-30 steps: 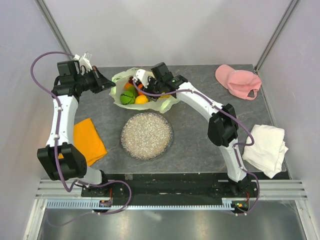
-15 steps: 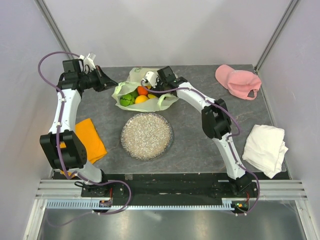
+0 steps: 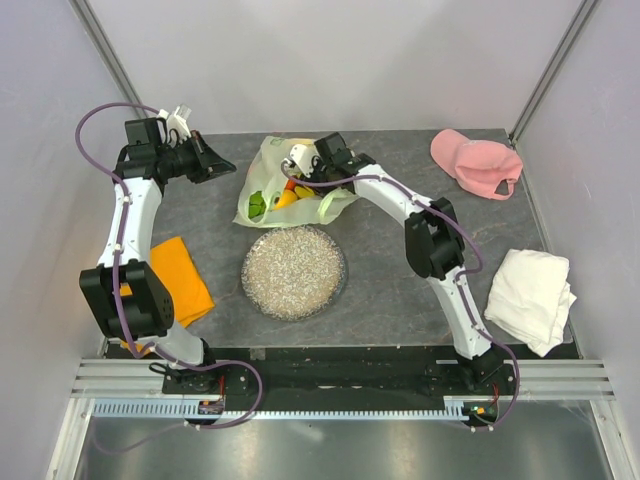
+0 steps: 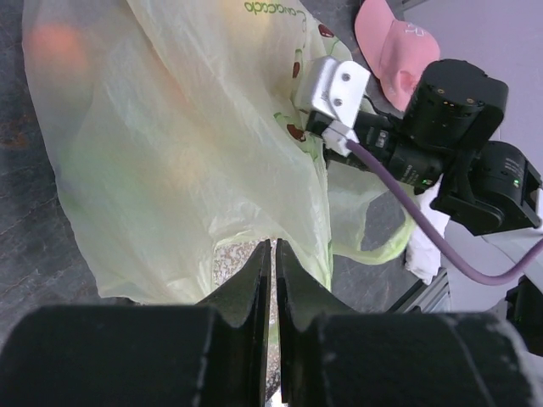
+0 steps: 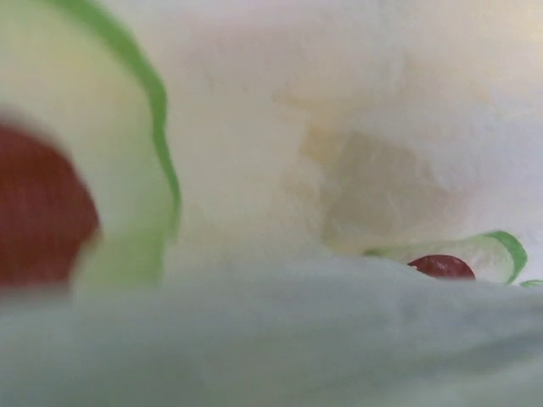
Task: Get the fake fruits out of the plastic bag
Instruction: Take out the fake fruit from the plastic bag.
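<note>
The plate's side by the orange cloth lies back from my right gripper. I need to pull my right gripper back out of the bag [image 3: 283, 172] next, to let go onto that side of the plate.
The pale yellow-green plastic bag [image 3: 283, 172] lies at the back of the table, its film draped over most of the fake fruits. A green fruit [image 3: 258, 207] and a yellow one [image 3: 288, 197] show at its near opening. Through the film the left wrist view gives only an orange blur [image 4: 53, 44]. My left gripper [image 3: 221, 172] hangs just left of the bag, jaws shut with only a hairline gap [image 4: 273, 254], and nothing held shows between them. My right gripper [image 3: 297, 170] reaches into the bag from the right. Bag film [image 5: 280, 170] fills its view and hides its fingers.
A speckled round plate [image 3: 294, 271] sits just in front of the bag. An orange cloth [image 3: 178, 280] lies at the left, a pink cap [image 3: 475, 162] at the back right, and a white folded cloth [image 3: 530, 298] at the right edge.
The bag's mouth, wide a second ago with several fruits showing, has narrowed but is still open, with some of them in view. The left gripper has come off the bag's edge. The right gripper has pushed deeper under the film.
</note>
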Available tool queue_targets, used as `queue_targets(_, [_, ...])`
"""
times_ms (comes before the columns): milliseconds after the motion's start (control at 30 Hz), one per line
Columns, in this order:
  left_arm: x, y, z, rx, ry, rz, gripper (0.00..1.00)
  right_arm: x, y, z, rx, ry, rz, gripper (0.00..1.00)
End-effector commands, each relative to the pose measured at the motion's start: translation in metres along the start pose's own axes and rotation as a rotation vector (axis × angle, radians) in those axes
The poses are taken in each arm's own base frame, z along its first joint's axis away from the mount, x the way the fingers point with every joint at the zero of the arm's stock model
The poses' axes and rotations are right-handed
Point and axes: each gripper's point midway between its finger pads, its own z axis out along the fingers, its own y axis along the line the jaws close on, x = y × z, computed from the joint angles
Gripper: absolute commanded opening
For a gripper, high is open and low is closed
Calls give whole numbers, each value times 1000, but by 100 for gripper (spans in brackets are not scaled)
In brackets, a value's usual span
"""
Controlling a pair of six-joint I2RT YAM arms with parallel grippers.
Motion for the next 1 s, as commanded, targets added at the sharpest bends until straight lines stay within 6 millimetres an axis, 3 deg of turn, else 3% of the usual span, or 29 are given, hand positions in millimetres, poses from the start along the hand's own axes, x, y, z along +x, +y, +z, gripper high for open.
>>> queue_targets(0, [-16,-14,1,39,-33,12,11,-102,-3,-115,-46,-285,51,24])
queue_targets(33, [-20,-13,2,40,-38,12,11,-106,7,-125,-76,-295,61,24])
queue_targets(67, [-22,-14,2,42,-40,14,11,-114,14,-148,-98,-314,89,24])
queue_targets(200, [-32,-19,2,53,-56,33,14,-119,51,-186,-224,-339,150,24])
queue_targets(300, [-34,-21,1,55,-62,36,23,-116,71,-199,-265,-337,195,23])
queue_targets(433, [-34,-23,-2,54,-67,42,26,-104,95,-198,-308,-334,237,22])
queue_targets(600, [-38,-32,-12,51,-88,94,27,-113,130,-213,-485,-347,264,20])
queue_targets(700, [-44,-39,-20,37,-109,146,28,-138,149,-239,-535,-402,195,20])
queue_targets(733, [-46,-40,-23,30,-116,166,28,-148,163,-248,-554,-417,147,20])
queue_targets(900, [-55,-54,-43,-8,-166,227,31,-207,183,-306,-574,-562,51,20])
queue_targets(967, [-60,-61,-56,-35,-205,253,34,-210,195,-315,-602,-559,52,20])
